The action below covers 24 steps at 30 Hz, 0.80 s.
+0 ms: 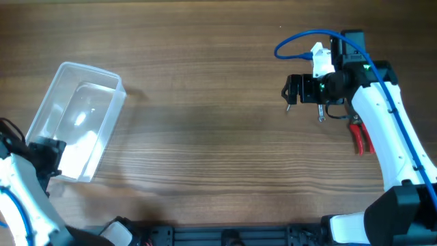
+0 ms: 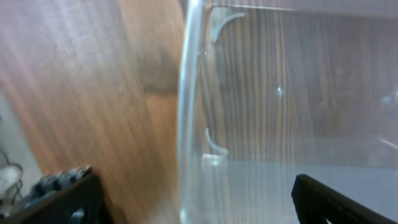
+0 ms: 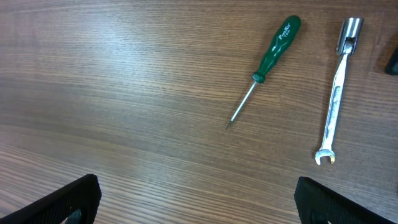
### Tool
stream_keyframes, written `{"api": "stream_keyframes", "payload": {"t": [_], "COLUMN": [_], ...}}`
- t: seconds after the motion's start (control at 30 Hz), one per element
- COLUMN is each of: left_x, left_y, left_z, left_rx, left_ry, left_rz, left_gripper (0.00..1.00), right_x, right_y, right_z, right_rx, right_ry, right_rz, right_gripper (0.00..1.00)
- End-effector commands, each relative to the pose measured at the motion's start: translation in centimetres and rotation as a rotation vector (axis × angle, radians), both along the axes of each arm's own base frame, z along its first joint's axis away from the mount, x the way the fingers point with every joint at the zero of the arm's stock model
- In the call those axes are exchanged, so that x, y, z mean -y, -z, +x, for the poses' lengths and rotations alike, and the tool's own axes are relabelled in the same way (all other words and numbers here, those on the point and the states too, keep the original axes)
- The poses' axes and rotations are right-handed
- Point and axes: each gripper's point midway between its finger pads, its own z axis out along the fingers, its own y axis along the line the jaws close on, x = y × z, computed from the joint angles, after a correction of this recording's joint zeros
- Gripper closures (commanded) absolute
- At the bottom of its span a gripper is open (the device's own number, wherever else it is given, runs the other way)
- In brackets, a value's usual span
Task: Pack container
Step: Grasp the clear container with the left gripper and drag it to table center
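Next, my left gripper comes down astride the container's near side (image 1: 64,178) (image 2: 185,186) and closes there, since that side's rim lies below it, between the two open fingers.
The clear plastic container (image 1: 78,116) lies at the left of the table, lidless and empty. My left gripper (image 1: 45,152) is at its near end, open, with the container's wall (image 2: 188,112) between the two fingers (image 2: 196,202). My right gripper (image 1: 293,90) is open and empty, held above the table at the far right. In the right wrist view, a green-handled screwdriver (image 3: 268,59) and a silver wrench (image 3: 336,93) lie on the wood beyond the open fingers (image 3: 199,199).
Red-handled pliers (image 1: 360,138) lie on the table beside the right arm. The wrench's end (image 1: 321,116) shows just under the right wrist in the overhead view. A blue cable loops above the right arm.
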Motion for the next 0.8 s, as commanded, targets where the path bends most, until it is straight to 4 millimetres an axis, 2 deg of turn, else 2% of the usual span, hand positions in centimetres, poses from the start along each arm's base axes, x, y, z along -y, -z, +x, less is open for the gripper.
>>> {"api": "stream_keyframes", "payload": {"t": [0.0,0.17,0.27,0.4,0.47,0.57,0.63,0.73,0.77], "left_x": [-1.0,-2.0,-2.2,-2.2,-2.2,-2.2,-2.2,-2.2,-2.2], "left_y": [3.5,7.3,8.6,8.6,8.6,8.6,8.6,8.6,8.6], "left_z": [0.5,1.5,1.8,1.9,1.9,1.9,1.9,1.9,1.9], "left_rx": [-0.072,-0.119,-0.134,-0.129,-0.128,-0.128,-0.128,-0.129,-0.128], "left_ry": [0.020,0.020,0.020,0.020,0.020,0.019,0.019,0.019,0.019], "left_rz": [-0.052,-0.100,-0.118,-0.121,-0.121,-0.121,-0.121,-0.121,-0.122], "left_gripper": [0.00,0.02,0.21,0.40,0.56,0.69,0.83,0.96,0.96], "right_x": [0.2,0.2,0.2,0.2,0.2,0.2,0.2,0.2,0.2], "right_y": [-0.4,-0.3,-0.3,-0.3,-0.3,-0.3,-0.3,-0.3,-0.3], "right_z": [0.2,-0.1,-0.1,-0.1,-0.1,-0.1,-0.1,-0.1,-0.1], "right_rx": [0.012,0.000,-0.002,-0.001,-0.001,0.000,-0.001,0.000,0.000], "right_ry": [-0.009,-0.009,-0.007,-0.007,-0.007,-0.007,-0.007,-0.007,-0.007], "right_rz": [-0.019,-0.020,-0.019,-0.019,-0.019,-0.019,-0.019,-0.019,-0.019], "right_gripper": [0.00,0.00,0.00,0.01,0.00,0.00,0.00,0.00,0.01]}}
